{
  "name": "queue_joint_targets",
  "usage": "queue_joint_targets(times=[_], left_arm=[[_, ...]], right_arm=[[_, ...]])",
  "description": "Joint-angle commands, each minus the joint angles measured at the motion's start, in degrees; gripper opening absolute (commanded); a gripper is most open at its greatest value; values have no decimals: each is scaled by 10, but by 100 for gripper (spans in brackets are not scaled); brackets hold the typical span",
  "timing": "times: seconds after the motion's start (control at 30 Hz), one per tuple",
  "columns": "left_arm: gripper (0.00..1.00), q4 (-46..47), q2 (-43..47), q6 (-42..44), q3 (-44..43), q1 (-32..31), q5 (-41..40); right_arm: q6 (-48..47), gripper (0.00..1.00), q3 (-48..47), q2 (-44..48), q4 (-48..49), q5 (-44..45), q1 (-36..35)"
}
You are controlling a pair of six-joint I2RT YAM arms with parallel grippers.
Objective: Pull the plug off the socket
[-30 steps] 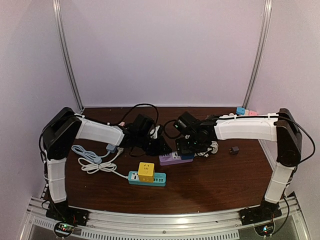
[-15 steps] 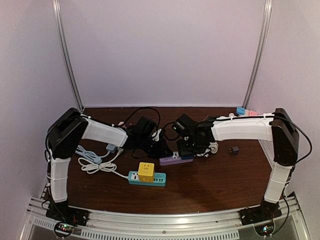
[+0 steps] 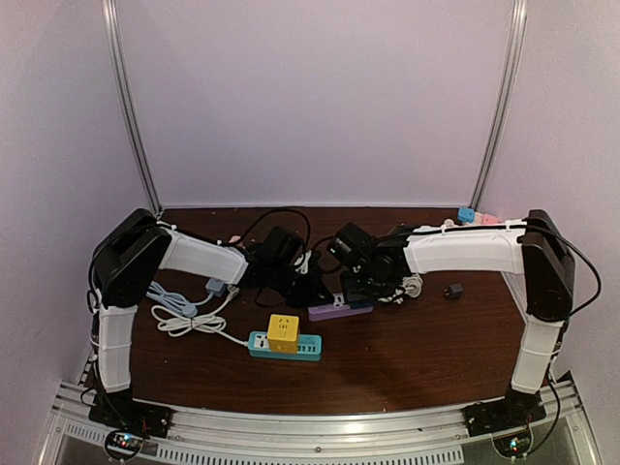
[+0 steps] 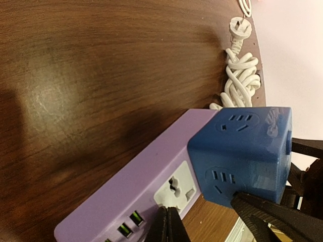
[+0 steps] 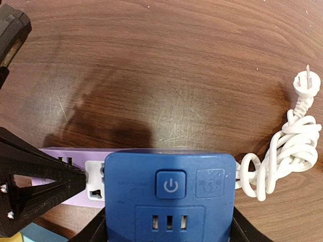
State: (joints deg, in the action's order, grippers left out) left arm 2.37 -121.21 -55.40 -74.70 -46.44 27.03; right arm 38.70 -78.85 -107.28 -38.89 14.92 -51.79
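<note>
Next, my right gripper needs to pull the cube up, cross to the right in the top view to bare tabletop (image 3: 451, 278) beside the adapter, then lower and release the cube there.
A purple socket strip (image 3: 334, 310) (image 4: 126, 191) (image 5: 55, 151) lies mid-table. A blue cube plug (image 4: 242, 146) (image 5: 169, 191) sits plugged into its right end. My left gripper (image 3: 312, 289) (image 4: 169, 214) is shut, its joined tips pressing down on the strip's white outlet just left of the cube. My right gripper (image 3: 363, 286) (image 5: 169, 229) straddles the cube from above, with a black finger against each side. One of those fingers (image 4: 282, 219) shows touching the cube's face in the left wrist view.
A teal strip (image 3: 300, 348) with a yellow cube (image 3: 283, 331) lies in front of the purple one. A coiled white cord (image 5: 282, 156) (image 4: 239, 75) rests right of the blue cube. A small black adapter (image 3: 452, 290) sits further right. Loose cables (image 3: 179, 312) lie at left.
My left jaws have closed fully onto the purple strip. My right jaws have narrowed around the blue cube, and the right arm has shifted slightly left.
</note>
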Motion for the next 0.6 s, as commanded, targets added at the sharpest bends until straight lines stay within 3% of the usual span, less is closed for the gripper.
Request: queue_joint_targets(times=[0.0,0.57], left_arm=[[1,-102,-37,19,13,2,-43],[0,-143,-62,27,33,-8,-89]], right_arm=[[-18,22,-29,11,18,42,-15],[-10,18,-2,61,61,28,-20]])
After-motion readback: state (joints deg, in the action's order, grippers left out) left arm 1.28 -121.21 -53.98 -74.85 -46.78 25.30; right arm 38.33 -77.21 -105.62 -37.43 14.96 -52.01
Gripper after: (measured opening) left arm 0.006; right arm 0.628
